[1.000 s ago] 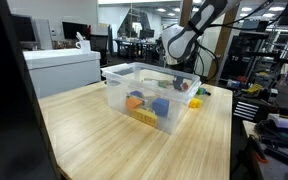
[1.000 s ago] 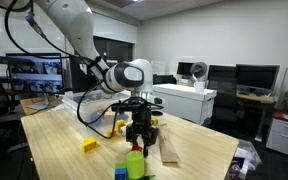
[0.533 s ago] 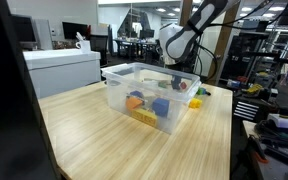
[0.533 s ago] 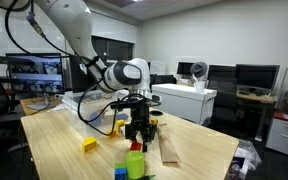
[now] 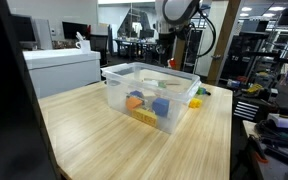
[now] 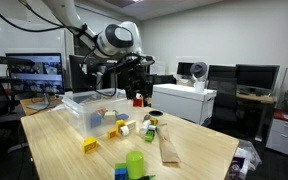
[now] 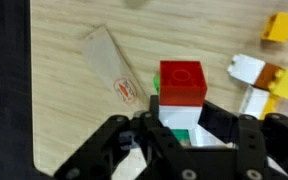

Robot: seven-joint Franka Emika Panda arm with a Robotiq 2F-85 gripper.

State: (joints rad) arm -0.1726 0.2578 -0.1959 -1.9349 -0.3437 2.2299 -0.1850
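Other coloured blocks are inside, so I should next lift the stack of toy blocks over the open clear plastic bin.
My gripper (image 7: 182,122) is shut on a red and white toy block. In the wrist view it hangs well above the wooden table. In both exterior views the gripper (image 6: 139,93) (image 5: 172,57) is raised high, near the clear plastic bin (image 5: 114,72) that holds several coloured blocks. In an exterior view the red and white block (image 6: 140,100) shows between the fingers, to the right of the bin (image 6: 76,99).
A flat paper bag (image 7: 112,72) (image 6: 169,148) lies below the gripper. A yellow block (image 7: 280,27) and white and orange blocks (image 7: 252,72) lie nearby. A yellow block (image 6: 88,145) and green blocks (image 6: 134,163) stand at the table's near edge.
The arm has risen from low over the table to well above it, taking the block up with it. The gripper now hangs near the bin.
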